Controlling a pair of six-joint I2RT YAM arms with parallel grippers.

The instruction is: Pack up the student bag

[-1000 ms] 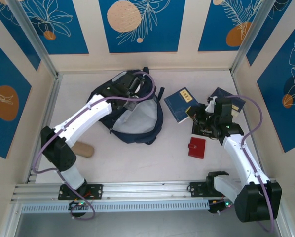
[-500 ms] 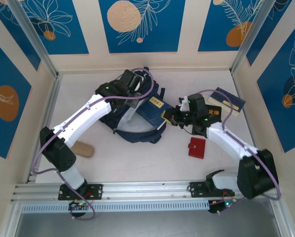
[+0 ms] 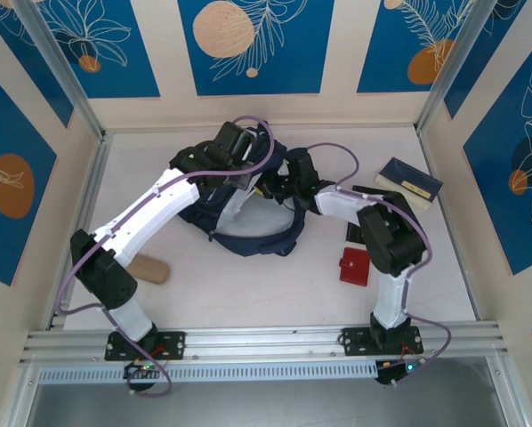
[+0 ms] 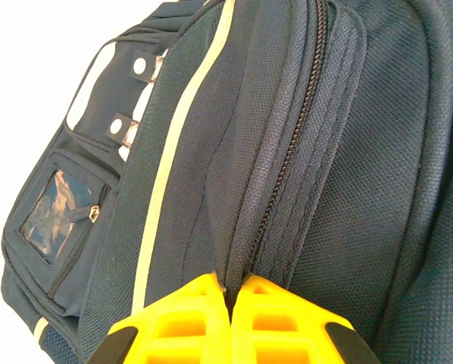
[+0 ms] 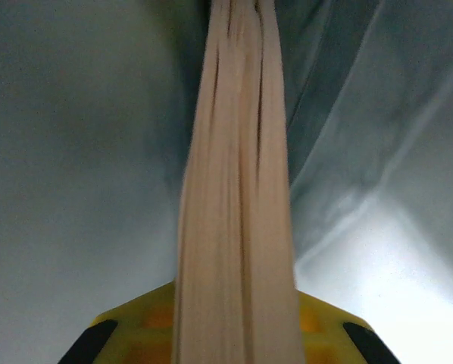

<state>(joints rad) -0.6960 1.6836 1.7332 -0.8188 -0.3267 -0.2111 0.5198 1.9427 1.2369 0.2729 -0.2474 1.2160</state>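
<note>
I will next bring my left gripper back and down over the bag's opening, which is below it and closer to my base. I will let go of the bag's edge there, because the booklet is in the bag.
The student bag, navy with pale stripes, lies at the table's middle with its mouth held open. My left gripper is shut on the bag's fabric beside the zipper; in the left wrist view the yellow fingers pinch that fold. My right gripper reaches into the bag's mouth from the right. It is shut on a booklet, whose cream page edges run up between its fingers, with the bag's grey lining all around.
A second navy booklet with a gold label lies at the back right. A red wallet sits right of the bag, near the right arm. A tan oblong thing lies at the front left by the left arm.
My right gripper has carried the booklet leftwards from beside the bag into its open mouth. The left gripper has kept its hold on the bag's edge, and the bag has shifted a little.
</note>
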